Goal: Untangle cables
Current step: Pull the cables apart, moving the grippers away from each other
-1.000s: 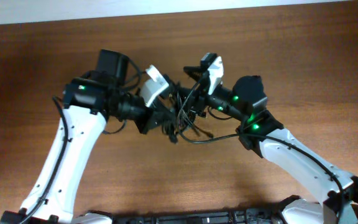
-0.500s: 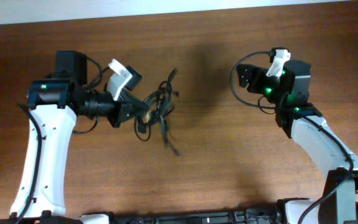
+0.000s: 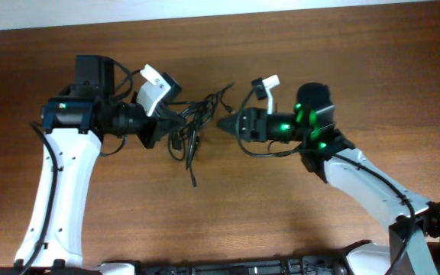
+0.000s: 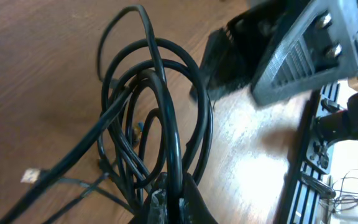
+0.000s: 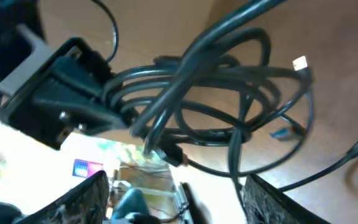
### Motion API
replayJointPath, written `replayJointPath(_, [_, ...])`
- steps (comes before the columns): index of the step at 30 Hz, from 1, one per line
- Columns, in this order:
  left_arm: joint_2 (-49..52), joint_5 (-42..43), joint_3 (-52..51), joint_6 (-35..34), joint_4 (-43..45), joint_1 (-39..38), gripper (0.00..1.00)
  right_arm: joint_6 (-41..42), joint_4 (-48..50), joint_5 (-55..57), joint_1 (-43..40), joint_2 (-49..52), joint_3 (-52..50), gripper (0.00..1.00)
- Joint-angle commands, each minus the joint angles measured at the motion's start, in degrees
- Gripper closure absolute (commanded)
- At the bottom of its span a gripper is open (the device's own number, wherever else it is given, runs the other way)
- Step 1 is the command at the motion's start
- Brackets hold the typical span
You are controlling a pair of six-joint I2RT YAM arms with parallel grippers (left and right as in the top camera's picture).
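Next, my left gripper needs to draw its cord left in the overhead view, then release it out there, away from where the loops hang now, because they are bunched together.
The cables [image 3: 195, 122] are a tangle of thin black cords hanging in loops over the wooden table, with one end trailing down toward the front. My left gripper [image 3: 166, 127] is shut on the bundle's left side. The left wrist view shows its fingers [image 4: 157, 208] clamped on one cord, with the loops [image 4: 157, 106] fanning out ahead. My right gripper [image 3: 221, 122] is open, pointing left, just right of the tangle. In the right wrist view the loops [image 5: 229, 93] hang ahead of its spread fingers [image 5: 82, 196], which hold nothing.
The brown wooden table [image 3: 281, 214] stretches to a white strip [image 3: 205, 8] at the back. A black rail [image 3: 243, 267] runs along the front edge. Thicker arm wires loop by each wrist.
The arms pulled apart, and the left gripper kept the bundle. The right gripper then swung back left to the tangle. The left gripper shifted to the left overall.
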Motion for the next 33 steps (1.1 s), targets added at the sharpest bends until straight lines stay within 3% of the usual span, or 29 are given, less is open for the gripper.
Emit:
replayJointPath(1, [-0.7,-0.9,0.9,-1.2,0.3,-3.4,1.00,7.1,0.4,15.6,6.6,0.1,0.4,0.32])
replayJointPath(4, [-0.8,-2.0,0.9,-1.5,0.3,-5.0,1.00,7.7,0.5,23.3,8.3,0.1,0.4,0.33])
replayJointPath(5, [-0.7,-2.1,0.9,-2.4,0.3,-5.2,1.00,7.8,0.2,24.4,8.3,0.1,0.4,0.50])
replayJointPath(7, [-0.8,-2.1,0.9,-3.4,0.5,-5.3,1.00,7.7,-5.8,29.3,8.2,0.1,0.4,0.92])
replayJointPath(8, [-0.8,-2.6,0.9,-5.2,1.4,-4.9,1.00,7.5,-9.0,31.9,8.2,0.1,0.4,0.96])
replayJointPath(10, [-0.8,-3.5,0.9,-12.3,4.3,-2.4,1.00,-0.1,-15.7,36.1,6.3,0.0,0.4,0.96])
replayJointPath(14, [-0.8,-21.5,0.9,-33.4,6.5,6.7,1.00,-8.4,-29.3,36.2,-4.8,-4.0,0.4,0.96])
replayJointPath(19, [-0.8,-28.3,0.9,-50.3,9.2,11.3,1.00,-11.6,-40.9,36.2,-18.9,-9.3,0.4,0.96])
replayJointPath(23, [-0.8,-41.6,0.9,-63.3,9.2,11.0,1.00,-16.2,-43.5,36.1,-18.8,-9.3,0.4,0.96])
replayJointPath(25, [-0.8,-55.8,0.9,-69.6,9.2,12.3,1.00,-16.2,-49.3,46.2,-20.2,-9.3,0.4,0.96])
replayJointPath(26, [-0.8,-58.2,0.9,-70.2,9.4,13.4,1.00,-16.2,-51.0,49.3,-21.2,-9.3,0.4,0.96])
replayJointPath(29, [-0.8,-57.5,0.9,-70.2,11.3,19.1,1.00,-16.2,-52.7,51.1,-27.1,-9.3,0.4,0.96])
replayJointPath(33, [-0.2,-39.5,0.9,-69.9,13.2,20.1,1.00,-25.0,-44.1,32.5,-24.9,-9.3,0.4,0.90])
